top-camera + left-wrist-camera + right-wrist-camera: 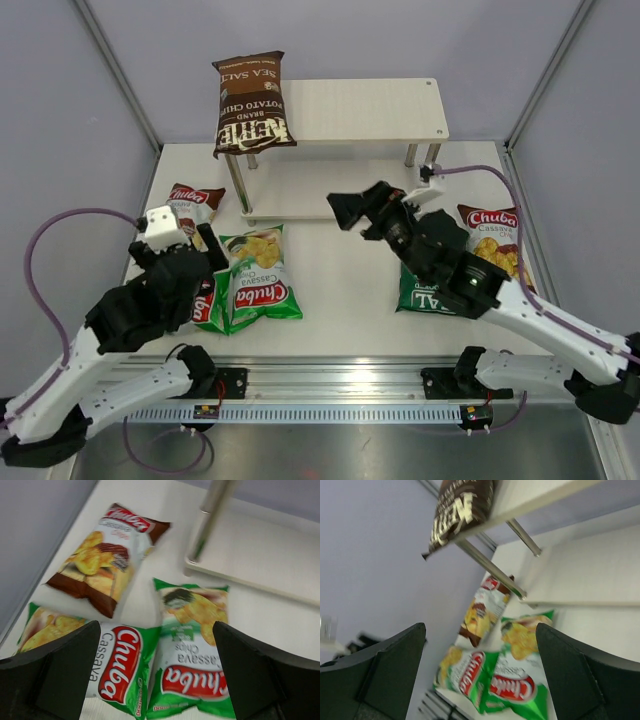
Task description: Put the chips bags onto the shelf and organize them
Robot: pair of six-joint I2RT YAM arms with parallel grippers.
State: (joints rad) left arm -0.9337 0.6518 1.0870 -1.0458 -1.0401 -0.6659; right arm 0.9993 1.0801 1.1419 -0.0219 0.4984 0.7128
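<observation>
My left gripper should reach outward and lower its fingers onto the red far end (195, 195) (130, 521) of the white-brown Chuba bag, which lies outward of and below the gripper. That end is uncovered.
The dark brown Kettle bag (250, 100) lies on the left end of the shelf's top board (375, 110) and overhangs it; it also shows in the right wrist view (462, 510). Two light green Chuba bags (262, 272) (212, 305) lie side by side at front left. My left gripper (210, 258) hovers open and empty above them (156, 630). One white-brown Chuba bag (190, 207) lies at far left, the other (492, 240) at right. The dark green REAL bag (425, 295) is partly under my right arm. My right gripper (365, 207) is open and empty in front of the shelf (481, 627).
The shelf's lower board (300, 200) is bare between its metal legs (207, 520). Grey walls close in the left, right and back of the table. The arm bases and a rail run along the near edge (330, 385).
</observation>
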